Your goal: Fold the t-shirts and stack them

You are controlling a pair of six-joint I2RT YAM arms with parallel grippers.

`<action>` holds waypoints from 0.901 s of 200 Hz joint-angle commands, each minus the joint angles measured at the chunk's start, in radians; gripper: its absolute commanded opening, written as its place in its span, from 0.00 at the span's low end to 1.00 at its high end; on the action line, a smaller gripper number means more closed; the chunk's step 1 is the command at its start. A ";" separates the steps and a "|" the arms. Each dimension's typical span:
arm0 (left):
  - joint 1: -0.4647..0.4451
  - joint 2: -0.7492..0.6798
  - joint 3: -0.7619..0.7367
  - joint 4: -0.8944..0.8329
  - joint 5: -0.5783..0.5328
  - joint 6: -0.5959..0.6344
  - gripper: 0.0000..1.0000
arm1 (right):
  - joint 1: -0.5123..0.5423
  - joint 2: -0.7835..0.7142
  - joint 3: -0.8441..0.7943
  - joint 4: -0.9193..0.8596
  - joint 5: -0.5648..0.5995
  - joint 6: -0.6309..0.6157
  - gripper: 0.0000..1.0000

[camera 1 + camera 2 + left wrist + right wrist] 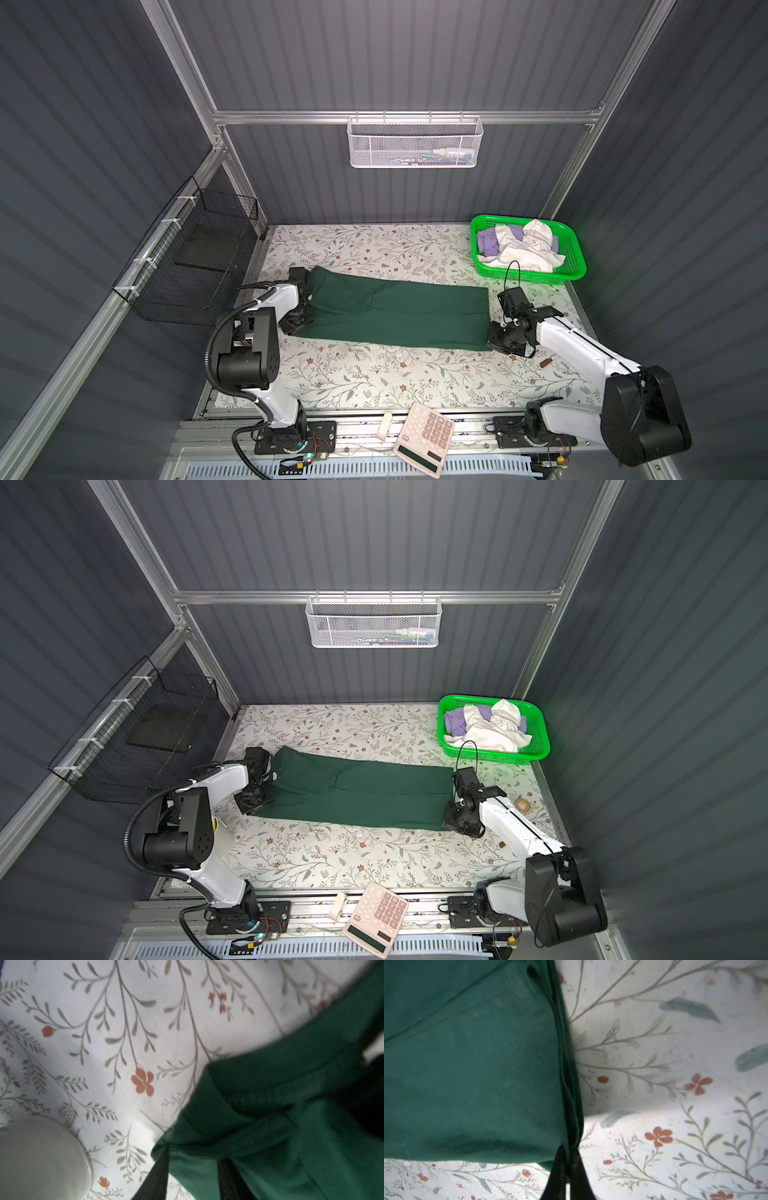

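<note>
The layered edge goes back onto the bare tabletop by the calculator next, drawn by my right gripper and released on that open patch.
The dark green t-shirt [399, 311] [357, 791] lies folded into a long strip across the floral table. My left gripper [297, 322] [255, 802] is at the strip's left end. In the left wrist view its fingertips [194, 1155] stand apart with a thick fold of the green cloth [270, 1126] filling the gap. My right gripper [496, 338] [451, 818] is at the right end. In the right wrist view it [568, 1149] is shut on the layered edge of the shirt [467, 1074]. White [532, 249] and lavender [488, 243] t-shirts lie crumpled in the basket.
A bright green mesh basket [532, 276] stands at the back right corner. A calculator [424, 444] lies on the front rail. A small brown object [545, 363] sits by the right arm. A white round object [41, 1157] stands near the left gripper. A black wire basket [199, 266] hangs on the left wall.
</note>
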 commanded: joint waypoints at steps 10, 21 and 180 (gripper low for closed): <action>0.023 0.173 0.126 0.041 0.065 0.031 0.41 | 0.118 0.008 -0.017 -0.064 -0.053 0.073 0.00; 0.022 0.223 0.183 0.049 0.095 0.035 0.41 | 0.162 0.011 -0.023 -0.061 -0.055 0.100 0.00; -0.182 0.318 0.689 -0.041 -0.026 0.140 0.43 | 0.253 0.013 0.324 -0.163 0.081 0.010 0.38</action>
